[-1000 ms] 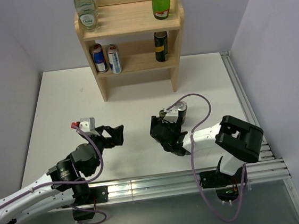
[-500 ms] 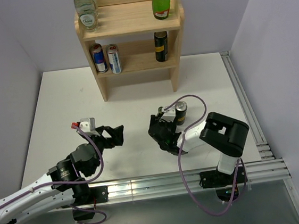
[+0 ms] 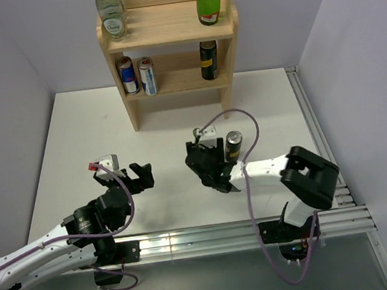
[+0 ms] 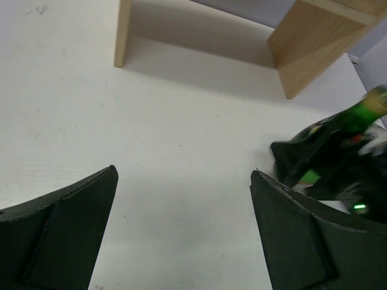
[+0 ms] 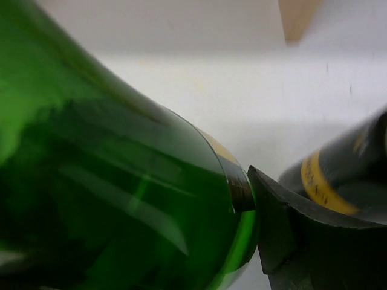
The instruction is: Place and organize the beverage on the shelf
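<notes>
I should raise my right gripper outward and release my bottle on the shelf's top level. The bare board (image 3: 185, 24) beside the matching green bottle there is above and outward of my right gripper.
The wooden shelf (image 3: 167, 24) stands at the back of the table; its side panels show in the left wrist view (image 4: 314, 42). My right gripper (image 3: 206, 166) is shut on a green glass bottle (image 5: 121, 181), which fills the right wrist view and is tilted; one finger (image 5: 290, 235) presses its side. The top view hides that bottle under the gripper; the left wrist view shows it (image 4: 363, 112). A dark can with a yellow band (image 3: 232, 146) stands on the table just right of that gripper (image 5: 338, 175). My left gripper (image 3: 141, 175) is open and empty over bare table (image 4: 184, 199).
On the shelf's top tier stand a clear glass bottle (image 3: 111, 15) at left and a green bottle (image 3: 209, 1) at right. The middle tier holds two cans (image 3: 138, 74) at left and a dark can (image 3: 209, 59) at right. A metal rail (image 3: 317, 139) runs along the table's right edge.
My right gripper has shifted left and toward the shelf, uncovering the dark can beside it. My left gripper has drawn back slightly to the left, still open.
</notes>
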Motion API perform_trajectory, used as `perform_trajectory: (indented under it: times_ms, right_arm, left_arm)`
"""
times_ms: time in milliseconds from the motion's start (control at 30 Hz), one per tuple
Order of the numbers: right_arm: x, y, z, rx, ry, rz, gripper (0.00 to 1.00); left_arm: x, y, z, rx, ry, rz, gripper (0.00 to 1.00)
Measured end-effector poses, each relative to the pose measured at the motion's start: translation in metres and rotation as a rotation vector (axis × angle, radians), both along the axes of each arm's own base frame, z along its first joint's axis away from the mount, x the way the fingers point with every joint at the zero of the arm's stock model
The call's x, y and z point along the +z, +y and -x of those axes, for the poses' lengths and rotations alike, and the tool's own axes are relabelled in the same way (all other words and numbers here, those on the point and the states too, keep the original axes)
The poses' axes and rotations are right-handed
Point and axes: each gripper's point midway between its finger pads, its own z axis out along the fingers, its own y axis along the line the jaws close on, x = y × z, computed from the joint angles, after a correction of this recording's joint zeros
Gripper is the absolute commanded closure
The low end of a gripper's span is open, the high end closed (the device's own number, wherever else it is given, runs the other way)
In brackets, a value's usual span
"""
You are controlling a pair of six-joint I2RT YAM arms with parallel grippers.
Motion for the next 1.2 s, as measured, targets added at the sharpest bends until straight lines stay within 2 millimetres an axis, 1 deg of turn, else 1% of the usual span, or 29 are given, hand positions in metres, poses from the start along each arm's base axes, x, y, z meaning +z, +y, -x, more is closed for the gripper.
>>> perform_trajectory:
  times_ms: [33, 100, 167, 200, 267, 300, 333, 400, 467, 500, 567, 600, 633, 667, 733, 833, 967, 1200]
  right_arm:
    - [0.015, 0.003, -0.001, 0.009, -0.005, 0.008, 1.0]
    - [0.069, 0.021, -0.008, 0.046, -0.043, -0.022, 1.0]
    - [0.133, 0.038, -0.015, 0.073, -0.106, -0.074, 1.0]
    - [0.176, 0.046, -0.02, 0.086, -0.151, -0.109, 1.0]
    - [0.245, 0.057, -0.026, 0.102, -0.233, -0.176, 1.0]
    - [0.285, 0.06, -0.027, 0.112, -0.278, -0.204, 1.0]
    - [0.316, 0.06, -0.027, 0.116, -0.315, -0.22, 1.0]
    - [0.385, 0.057, -0.028, 0.114, -0.402, -0.266, 1.0]
    - [0.432, 0.05, -0.03, 0.1, -0.461, -0.276, 1.0]
    - [0.461, 0.047, -0.034, 0.09, -0.497, -0.279, 1.0]
    - [0.496, 0.041, -0.042, 0.071, -0.552, -0.293, 1.0]
    - [0.509, 0.037, -0.049, 0.055, -0.574, -0.282, 1.0]
    - [0.518, 0.034, -0.055, 0.044, -0.593, -0.276, 1.0]
    - [0.523, 0.03, -0.061, 0.034, -0.604, -0.258, 1.0]
    - [0.523, 0.025, -0.076, 0.014, -0.612, -0.212, 1.0]
    - [0.505, 0.022, -0.096, 0.008, -0.582, -0.13, 1.0]
    - [0.486, 0.02, -0.122, 0.015, -0.55, -0.073, 1.0]
    - [0.467, 0.021, -0.156, 0.024, -0.535, -0.039, 1.0]
  left_arm:
    - [-0.003, 0.003, 0.0, 0.018, 0.009, -0.003, 0.03]
    - [-0.008, 0.011, 0.0, 0.055, 0.023, -0.007, 0.03]
    - [-0.012, 0.018, 0.001, 0.086, 0.038, -0.01, 0.04]
    - [-0.012, 0.021, 0.001, 0.101, 0.042, -0.005, 0.04]
    - [-0.014, 0.025, 0.002, 0.125, 0.05, -0.001, 0.04]
    - [-0.014, 0.028, 0.002, 0.138, 0.053, 0.004, 0.04]
    - [-0.015, 0.029, 0.002, 0.145, 0.055, 0.003, 0.03]
    - [-0.015, 0.033, 0.002, 0.162, 0.059, 0.006, 0.04]
    - [-0.015, 0.034, 0.002, 0.171, 0.062, 0.013, 0.03]
    - [-0.016, 0.035, 0.003, 0.174, 0.062, 0.013, 0.04]
    - [-0.016, 0.035, 0.003, 0.176, 0.064, 0.019, 0.04]
    - [-0.015, 0.036, 0.003, 0.176, 0.062, 0.026, 0.04]
    - [-0.014, 0.036, 0.003, 0.176, 0.06, 0.035, 0.04]
    - [-0.012, 0.036, 0.004, 0.175, 0.057, 0.044, 0.04]
    - [-0.009, 0.038, 0.005, 0.173, 0.05, 0.063, 0.04]
    - [-0.006, 0.039, 0.005, 0.171, 0.042, 0.082, 0.05]
    - [-0.006, 0.038, 0.005, 0.168, 0.042, 0.078, 0.05]
    - [-0.008, 0.034, 0.004, 0.163, 0.049, 0.064, 0.06]
